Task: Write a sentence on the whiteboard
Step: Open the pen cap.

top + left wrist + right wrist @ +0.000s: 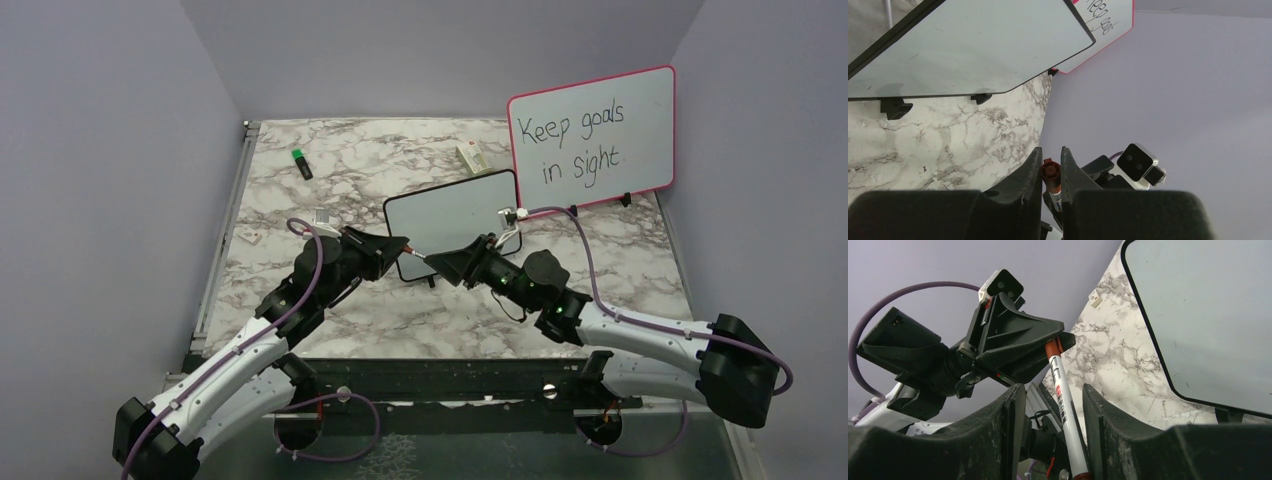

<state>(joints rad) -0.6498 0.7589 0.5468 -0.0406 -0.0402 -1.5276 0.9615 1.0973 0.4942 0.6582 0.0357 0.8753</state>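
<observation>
My left gripper moves to the left in the top view next, then down, and frees the red cap (1050,170) on the tabletop, as the marker is still capped.
The whiteboard (450,210) (973,45) (1208,315), black-framed on small feet, stands mid-table with a blank face; no sentence is in view on it. In front of its lower left corner a white marker (419,258) (1062,390) with a red cap (1050,170) is held in the air. My left gripper (405,247) (1051,162) is shut on the marker's red cap end. From the opposite side my right gripper (442,265) (1053,390) straddles the white barrel, jaws apart, with a gap on each side.
A larger pink-framed board (590,130) with black writing leans at the back right. A green marker (302,162) and a small white block (472,155) lie at the back. Small white pieces (252,236) lie near the left rail. Lilac walls enclose the table.
</observation>
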